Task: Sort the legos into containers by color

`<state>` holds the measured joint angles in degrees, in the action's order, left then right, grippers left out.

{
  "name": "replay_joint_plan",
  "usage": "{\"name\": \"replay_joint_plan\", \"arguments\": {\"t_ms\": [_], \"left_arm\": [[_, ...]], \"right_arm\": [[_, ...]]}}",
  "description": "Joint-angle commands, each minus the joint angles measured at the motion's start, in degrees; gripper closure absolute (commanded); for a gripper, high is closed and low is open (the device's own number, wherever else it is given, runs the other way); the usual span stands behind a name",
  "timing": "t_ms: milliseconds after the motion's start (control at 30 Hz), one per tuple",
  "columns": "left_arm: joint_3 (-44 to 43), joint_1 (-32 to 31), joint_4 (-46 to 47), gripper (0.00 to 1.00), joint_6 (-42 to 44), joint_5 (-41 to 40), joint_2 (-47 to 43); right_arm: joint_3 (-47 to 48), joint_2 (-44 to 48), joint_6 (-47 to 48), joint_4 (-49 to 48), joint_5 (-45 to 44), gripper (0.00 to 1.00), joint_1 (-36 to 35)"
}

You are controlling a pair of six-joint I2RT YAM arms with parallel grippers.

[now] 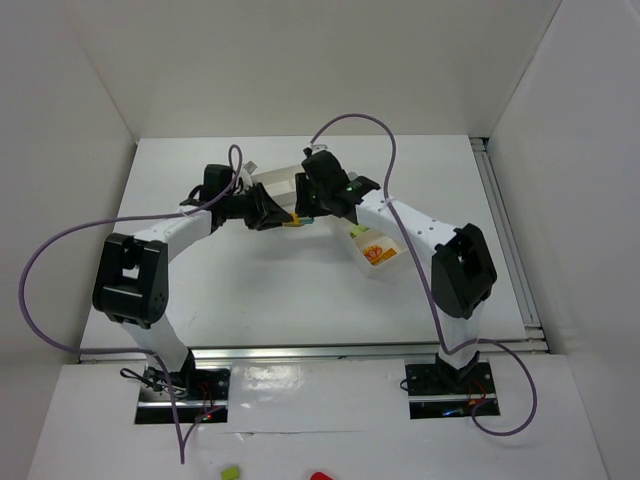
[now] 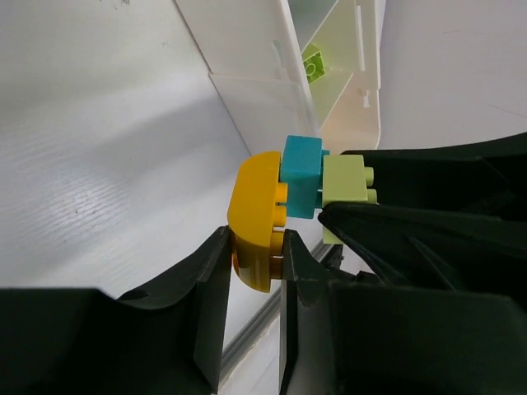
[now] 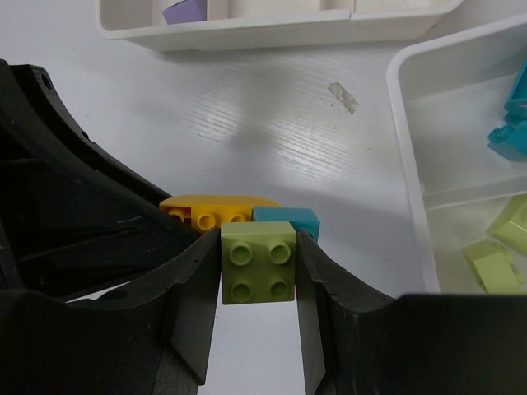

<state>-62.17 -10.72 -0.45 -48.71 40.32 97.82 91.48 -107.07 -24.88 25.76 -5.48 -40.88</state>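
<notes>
My right gripper holds the matching lime green brick. Next it should carry the brick to the right in the top view, over the lime bricks' section [image 1: 358,230] [image 3: 486,243], and let go of it.
A joined stack of three legos hangs between both grippers above the table. My left gripper [image 2: 257,247] is shut on the yellow rounded brick [image 2: 257,216]. My right gripper [image 3: 258,247] is shut on the lime green brick [image 3: 258,263]. A teal brick [image 2: 302,174] sits between them, also in the right wrist view [image 3: 290,220]. In the top view the left gripper [image 1: 272,213] and right gripper [image 1: 312,205] meet at the table's middle. One white tray [image 3: 408,148] holds teal bricks [image 3: 509,127] and lime bricks [image 3: 501,243]. The other tray [image 3: 272,31] holds a pale purple brick [image 3: 185,11].
In the top view one tray [image 1: 385,272] lies right of the grippers with orange and yellow pieces in its near compartment, the other tray [image 1: 277,180] behind them. A silver metal rail [image 1: 505,220] runs along the table's right edge. Purple cables loop over both arms.
</notes>
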Motion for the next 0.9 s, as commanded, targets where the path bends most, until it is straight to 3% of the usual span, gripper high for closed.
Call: {"name": "replay_joint_plan", "arguments": {"t_ms": [0, 200, 500, 767, 867], "left_arm": [[-3.66, -0.35, -3.51, 1.0, 2.92, -2.6, 2.19], [-4.88, -0.35, -4.83, 1.0, 2.92, -3.84, 3.78], [-5.42, -0.35, -5.87, 1.0, 4.05, -4.46, 4.4], [-6.02, -0.35, -8.6, 1.0, 5.29, -5.51, 2.55], [-7.34, -0.35, -10.71, 1.0, 6.7, -6.65, 0.01]], "right_arm": [[1.5, 4.67, -1.31, -2.12, 0.55, 0.71, -0.6], [-2.86, 9.23, -3.67, -1.59, -3.91, 0.71, 0.63], [-13.17, 15.48, -7.72, 0.52, -12.09, 0.71, 8.36], [-12.38, 10.39, -5.0, 1.14, -12.63, 0.71, 13.19], [-12.9, 8.9, -3.95, -0.53, -11.93, 0.62, 13.2]]}}
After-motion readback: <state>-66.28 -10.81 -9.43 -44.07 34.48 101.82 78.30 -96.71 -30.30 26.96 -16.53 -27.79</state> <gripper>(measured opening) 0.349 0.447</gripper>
